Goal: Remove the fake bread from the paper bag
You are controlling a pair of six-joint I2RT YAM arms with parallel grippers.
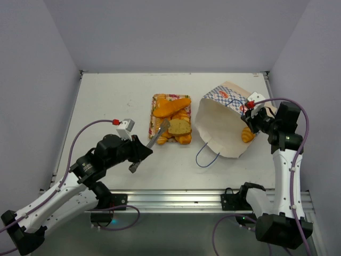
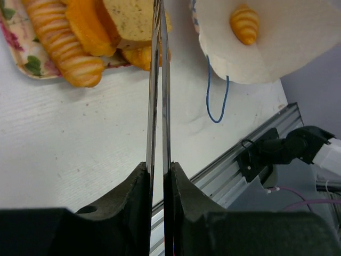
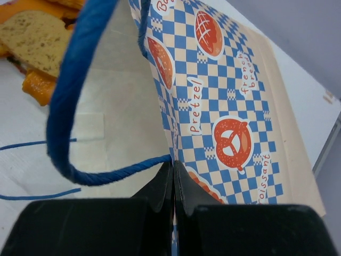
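The bag is open, and one croissant is inside it. My left gripper should swing away from the tray and go in through the bag's opening, turning the tips of the tongs toward that croissant (image 1: 247, 134) (image 2: 245, 25).
The paper bag (image 1: 221, 125) lies tipped with its mouth open toward the left arm. My right gripper (image 1: 249, 114) is shut on the bag's checkered rim (image 3: 224, 80), its jaws (image 3: 174, 168) pinched beside the blue cord handle (image 3: 69, 90). One croissant (image 1: 248, 134) is inside the bag, and it also shows in the left wrist view (image 2: 245, 24). My left gripper (image 1: 143, 153) is shut on metal tongs (image 2: 159, 80), whose tips reach the flowered tray (image 1: 155, 97). The tray holds a long loaf (image 1: 171, 106), a slice (image 1: 179, 126) and croissants (image 2: 64, 48).
The bag's second blue handle (image 1: 205, 157) loops on the table in front of the bag. An aluminium rail (image 1: 176, 197) runs along the near edge with a black clamp (image 2: 277, 149). Grey walls close in the left, right and back.
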